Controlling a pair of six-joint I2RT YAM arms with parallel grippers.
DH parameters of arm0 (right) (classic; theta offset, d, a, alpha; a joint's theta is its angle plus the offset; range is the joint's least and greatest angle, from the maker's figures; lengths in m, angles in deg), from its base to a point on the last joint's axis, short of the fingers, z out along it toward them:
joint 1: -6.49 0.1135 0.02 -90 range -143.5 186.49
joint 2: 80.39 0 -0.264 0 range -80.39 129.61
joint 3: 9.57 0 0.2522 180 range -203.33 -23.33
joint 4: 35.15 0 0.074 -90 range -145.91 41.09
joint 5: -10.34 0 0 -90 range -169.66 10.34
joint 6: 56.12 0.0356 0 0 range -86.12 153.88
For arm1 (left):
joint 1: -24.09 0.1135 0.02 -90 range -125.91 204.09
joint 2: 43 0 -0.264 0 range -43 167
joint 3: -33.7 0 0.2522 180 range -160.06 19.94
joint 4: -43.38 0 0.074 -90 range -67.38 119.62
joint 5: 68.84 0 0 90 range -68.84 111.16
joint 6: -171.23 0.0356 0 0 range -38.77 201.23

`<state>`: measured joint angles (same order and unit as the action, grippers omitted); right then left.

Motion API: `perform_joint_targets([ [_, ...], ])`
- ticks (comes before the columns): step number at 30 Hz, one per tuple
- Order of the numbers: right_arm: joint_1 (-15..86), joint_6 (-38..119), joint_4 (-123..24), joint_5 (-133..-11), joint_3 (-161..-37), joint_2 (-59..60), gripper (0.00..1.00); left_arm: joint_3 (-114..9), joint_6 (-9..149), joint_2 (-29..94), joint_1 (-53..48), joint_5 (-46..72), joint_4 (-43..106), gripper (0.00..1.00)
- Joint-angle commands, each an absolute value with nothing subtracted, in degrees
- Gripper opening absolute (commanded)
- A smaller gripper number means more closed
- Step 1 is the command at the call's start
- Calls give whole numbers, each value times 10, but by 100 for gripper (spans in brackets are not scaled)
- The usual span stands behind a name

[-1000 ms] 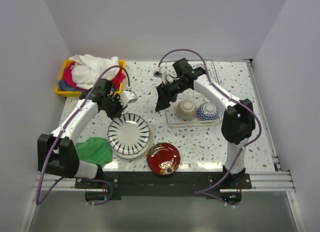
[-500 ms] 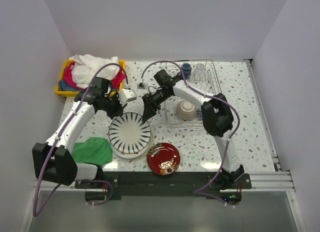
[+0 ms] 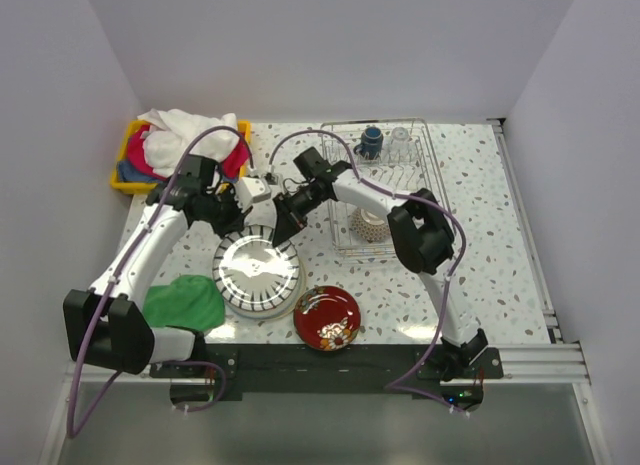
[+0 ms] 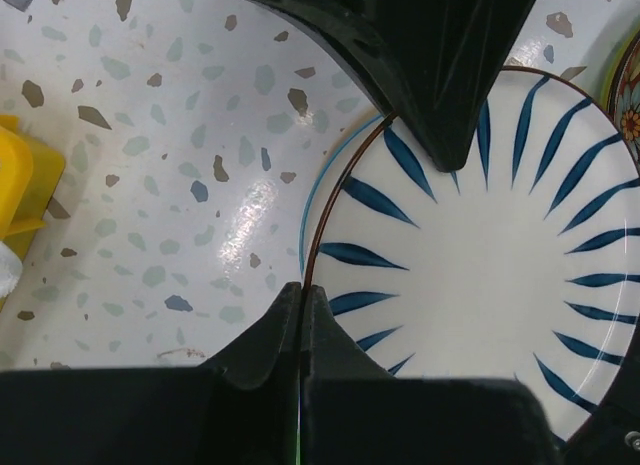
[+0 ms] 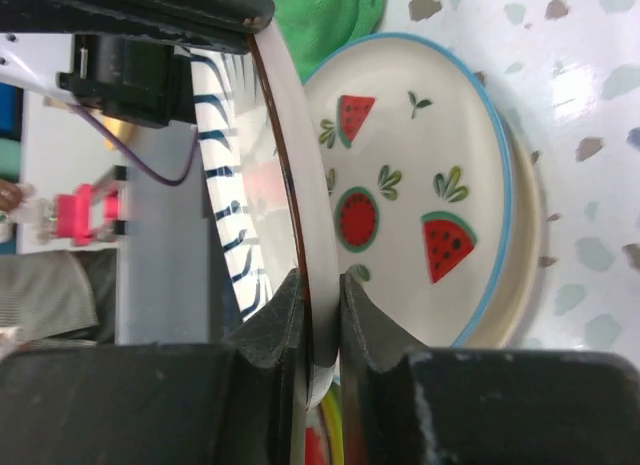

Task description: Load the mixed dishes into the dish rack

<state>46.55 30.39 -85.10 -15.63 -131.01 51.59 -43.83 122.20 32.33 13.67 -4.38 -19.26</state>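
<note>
Empty dish rack slots by the glass [image 3: 399, 140] are outward of my right gripper and to its right in the top view. I will lift the striped plate across, lower it and let it go.
The large striped plate [image 3: 258, 275] is tilted up off a watermelon-patterned plate [image 5: 420, 215] lying under it. My left gripper [image 3: 241, 221] is shut on its left rim; in the left wrist view the jaws [image 4: 303, 295] pinch the brown edge of the plate [image 4: 480, 265]. My right gripper [image 3: 284, 219] is shut on the far rim, the white edge [image 5: 300, 185] clamped between its jaws [image 5: 318, 285]. The red floral plate [image 3: 327, 317] lies near the front edge. The dish rack [image 3: 432, 185] holds a small bowl [image 3: 372, 223], a dark blue mug [image 3: 372, 140] and a clear glass [image 3: 399, 140].
A green cloth [image 3: 185, 302] lies just left of the plates. A yellow bin [image 3: 128, 175] heaped with cloths stands at the back left. The right arm's elbow [image 3: 420, 235] hangs over the rack's near right corner.
My right gripper has swung left from the rack to the striped plate's far rim and closed on it. My left gripper has kept its hold on the plate.
</note>
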Motion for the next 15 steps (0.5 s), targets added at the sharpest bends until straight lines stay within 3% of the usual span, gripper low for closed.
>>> perform_joint_targets([
  [1,468,323,-847,-120,-1321,485,0,-448,1179,292,144,-73,-132,0],
  [7,447,334,-893,-173,-1353,442,0,-550,1054,292,158,-40,-42,26],
  [9,434,353,-903,-255,-1364,422,0,-597,1016,293,165,-21,-5,34],
  [15,355,423,-916,-424,-1414,321,0,-701,913,337,167,14,79,39],
])
